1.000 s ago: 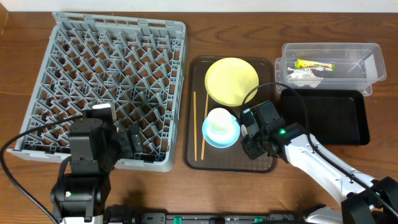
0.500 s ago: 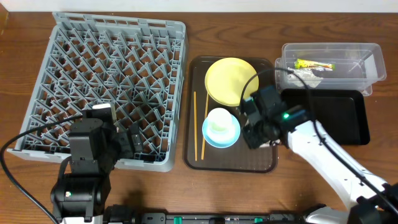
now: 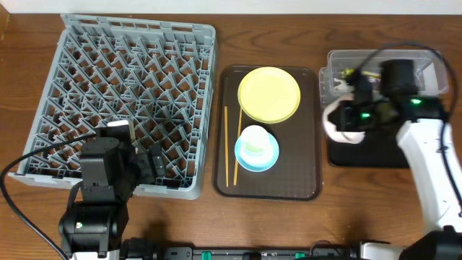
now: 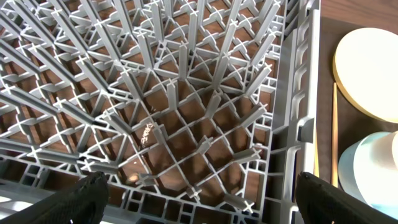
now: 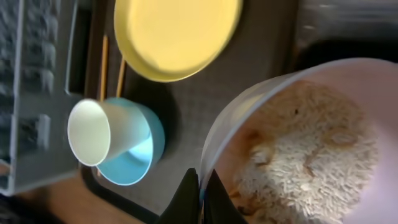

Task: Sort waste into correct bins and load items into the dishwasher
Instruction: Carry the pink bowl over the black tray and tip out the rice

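The right gripper needs to turn to empty the pink bowl [image 3: 330, 124] over the black tray, since the bowl holds scraps, and then lower it onto the yellow plate [image 3: 268, 94] and release.
My right gripper [image 5: 200, 186] is shut on the rim of the pink bowl [image 5: 249, 112], which holds rice-like scraps [image 5: 311, 155]. In the overhead view the bowl [image 3: 330, 124] hangs tilted over the left end of the black tray [image 3: 375, 155], beside the clear tub [image 3: 339, 61]. A bit of the wrapper [image 3: 351, 72] shows in the tub; the tissue is hidden by the arm. The yellow plate [image 3: 268, 94], white cup [image 3: 254, 141] on the blue saucer [image 3: 266, 160] and chopsticks [image 3: 232, 144] lie on the brown tray. My left gripper [image 4: 199, 199] is open over the dish rack [image 3: 130, 94].
The brown serving tray [image 3: 289, 180] lies between the rack and the two bins. The right arm and its cable cover much of the clear tub. The rack's near right corner [image 4: 292, 137] sits just under my left gripper.
My right gripper has lifted the pink bowl off the brown tray and carried it right and back, to above the black tray's left end. The left arm has not moved.
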Tool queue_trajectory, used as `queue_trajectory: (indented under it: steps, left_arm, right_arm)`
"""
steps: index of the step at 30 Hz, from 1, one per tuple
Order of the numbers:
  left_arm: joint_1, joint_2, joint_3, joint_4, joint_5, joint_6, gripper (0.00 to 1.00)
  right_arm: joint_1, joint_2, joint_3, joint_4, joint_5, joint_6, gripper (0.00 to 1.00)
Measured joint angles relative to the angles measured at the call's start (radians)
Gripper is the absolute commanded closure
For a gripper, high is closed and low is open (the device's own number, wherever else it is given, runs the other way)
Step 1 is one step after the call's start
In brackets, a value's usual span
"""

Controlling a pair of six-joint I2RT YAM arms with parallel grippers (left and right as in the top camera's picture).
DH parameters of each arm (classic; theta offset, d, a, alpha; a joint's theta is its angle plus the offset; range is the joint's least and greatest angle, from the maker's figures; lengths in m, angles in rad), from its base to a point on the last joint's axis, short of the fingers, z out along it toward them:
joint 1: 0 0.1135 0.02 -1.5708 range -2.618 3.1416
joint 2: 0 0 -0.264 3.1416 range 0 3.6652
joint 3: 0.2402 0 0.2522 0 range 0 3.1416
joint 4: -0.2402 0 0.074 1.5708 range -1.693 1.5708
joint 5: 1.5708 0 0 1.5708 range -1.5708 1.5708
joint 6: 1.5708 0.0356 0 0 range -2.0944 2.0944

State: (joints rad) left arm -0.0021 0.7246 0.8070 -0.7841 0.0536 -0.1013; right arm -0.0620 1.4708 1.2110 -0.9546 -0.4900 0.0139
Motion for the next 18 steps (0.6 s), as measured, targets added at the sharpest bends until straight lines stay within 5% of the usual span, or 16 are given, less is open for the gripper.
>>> queue_trajectory:
  steps: [18]
  left_arm:
    - [0.000, 0.000, 0.000, 0.000, 0.000, 0.000, 0.04]
  right_arm:
    - [-0.401, 0.301, -0.046, -0.019, -0.494, -0.166, 0.99]
